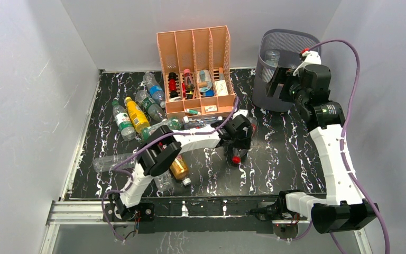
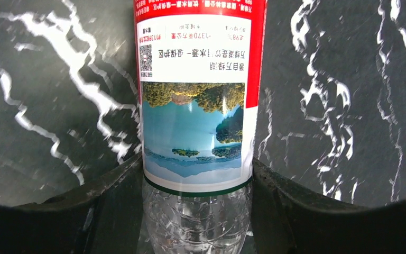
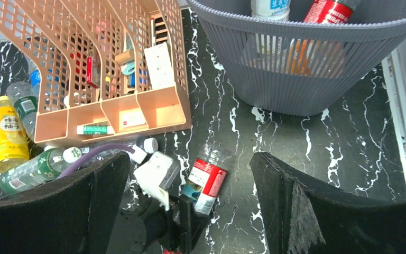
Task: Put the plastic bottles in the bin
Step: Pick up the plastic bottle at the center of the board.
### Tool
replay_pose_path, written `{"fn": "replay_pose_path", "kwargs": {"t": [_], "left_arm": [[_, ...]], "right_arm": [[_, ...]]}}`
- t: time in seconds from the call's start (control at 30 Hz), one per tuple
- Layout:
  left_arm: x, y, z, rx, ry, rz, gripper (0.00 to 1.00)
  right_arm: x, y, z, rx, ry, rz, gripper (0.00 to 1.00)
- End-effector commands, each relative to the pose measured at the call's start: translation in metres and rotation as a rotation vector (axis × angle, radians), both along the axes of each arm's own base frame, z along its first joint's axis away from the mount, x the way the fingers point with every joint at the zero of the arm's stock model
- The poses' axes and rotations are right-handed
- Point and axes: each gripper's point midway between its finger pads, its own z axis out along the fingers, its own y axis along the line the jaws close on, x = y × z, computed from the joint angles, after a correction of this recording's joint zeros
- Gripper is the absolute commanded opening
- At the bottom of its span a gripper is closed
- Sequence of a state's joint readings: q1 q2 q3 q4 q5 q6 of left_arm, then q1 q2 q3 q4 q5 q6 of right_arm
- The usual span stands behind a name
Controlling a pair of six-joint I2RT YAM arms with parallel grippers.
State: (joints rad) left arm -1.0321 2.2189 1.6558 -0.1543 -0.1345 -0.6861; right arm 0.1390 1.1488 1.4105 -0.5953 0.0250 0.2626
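Note:
The clear bottle's bottom end sticks out beyond my left gripper, so my right gripper next moves down and left in the top view onto it.
My left gripper (image 1: pixel 238 138) is low over the middle of the table, shut on a clear bottle with a red and blue label (image 2: pixel 198 79). Its fingers (image 2: pixel 111 201) press both sides just below the label. The bottle also shows in the right wrist view (image 3: pixel 207 179), and its red cap (image 1: pixel 236 159) pokes out toward the front. My right gripper (image 1: pixel 278 87) is open and empty, raised beside the dark grey mesh bin (image 1: pixel 288 35). The bin (image 3: pixel 306 74) holds a few bottles (image 3: pixel 328 9). More bottles lie at the left, among them a yellow one (image 1: pixel 136 114).
The peach file organizer (image 1: pixel 195 69) with small items stands at the back centre, left of the bin. A clear bottle (image 1: pixel 113 160) and an amber one (image 1: pixel 178 167) lie by my left arm. Grey walls close in the left, back and right.

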Motion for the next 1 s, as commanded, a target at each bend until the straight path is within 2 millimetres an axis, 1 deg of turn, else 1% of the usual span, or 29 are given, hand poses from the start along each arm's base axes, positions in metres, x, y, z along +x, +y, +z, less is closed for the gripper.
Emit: {"fn": "replay_pose_path", "kwargs": {"t": [0.0, 0.07, 0.17, 0.3, 0.33, 0.4, 0.43, 0.47, 0.5, 0.53, 0.57, 0.6, 0.63, 0.67, 0.73, 0.8, 0.97], "left_arm": [[-0.020, 0.038, 0.009, 0.063, 0.013, -0.010, 0.56], [-0.026, 0.047, 0.019, 0.045, -0.001, -0.010, 0.56], [-0.035, 0.065, 0.035, 0.018, -0.024, -0.001, 0.56], [-0.048, 0.092, 0.059, -0.032, -0.066, 0.010, 0.56], [-0.052, 0.100, 0.067, -0.055, -0.081, 0.009, 0.56], [-0.066, 0.124, 0.097, -0.126, -0.148, -0.013, 0.57], [-0.069, 0.130, 0.109, -0.155, -0.178, -0.024, 0.57], [-0.074, 0.137, 0.115, -0.172, -0.202, -0.041, 0.57], [-0.075, 0.141, 0.130, -0.208, -0.238, -0.047, 0.58], [-0.077, 0.144, 0.137, -0.224, -0.263, -0.057, 0.58], [-0.078, 0.145, 0.145, -0.249, -0.292, -0.071, 0.58], [-0.077, 0.145, 0.152, -0.277, -0.320, -0.078, 0.59], [-0.076, 0.142, 0.156, -0.294, -0.340, -0.085, 0.59], [-0.076, 0.140, 0.158, -0.297, -0.347, -0.094, 0.59], [-0.073, 0.137, 0.159, -0.293, -0.357, -0.098, 0.59], [-0.071, 0.135, 0.161, -0.296, -0.368, -0.100, 0.59], [-0.067, 0.134, 0.165, -0.299, -0.388, -0.094, 0.59]], "right_arm": [[0.003, 0.011, 0.016, 0.047, -0.065, 0.046, 0.98], [0.004, 0.016, 0.013, 0.066, -0.056, 0.062, 0.98], [0.006, 0.029, 0.005, 0.109, -0.031, 0.114, 0.98], [0.009, 0.049, -0.016, 0.185, 0.029, 0.197, 0.98], [0.009, 0.057, -0.026, 0.216, 0.058, 0.230, 0.98], [0.005, 0.081, -0.041, 0.283, 0.118, 0.316, 0.98], [0.003, 0.092, -0.046, 0.307, 0.132, 0.355, 0.98], [-0.001, 0.105, -0.050, 0.340, 0.149, 0.394, 0.98], [-0.004, 0.114, -0.053, 0.369, 0.161, 0.425, 0.98], [-0.008, 0.125, -0.056, 0.413, 0.182, 0.459, 0.98], [-0.015, 0.142, -0.061, 0.464, 0.216, 0.516, 0.98], [-0.024, 0.162, -0.072, 0.493, 0.264, 0.569, 0.98], [-0.032, 0.175, -0.077, 0.500, 0.279, 0.597, 0.98], [-0.036, 0.184, -0.080, 0.507, 0.288, 0.615, 0.98], [-0.040, 0.193, -0.082, 0.513, 0.298, 0.634, 0.98], [-0.042, 0.196, -0.085, 0.509, 0.306, 0.642, 0.98], [-0.048, 0.198, -0.091, 0.499, 0.322, 0.650, 0.98]]}}
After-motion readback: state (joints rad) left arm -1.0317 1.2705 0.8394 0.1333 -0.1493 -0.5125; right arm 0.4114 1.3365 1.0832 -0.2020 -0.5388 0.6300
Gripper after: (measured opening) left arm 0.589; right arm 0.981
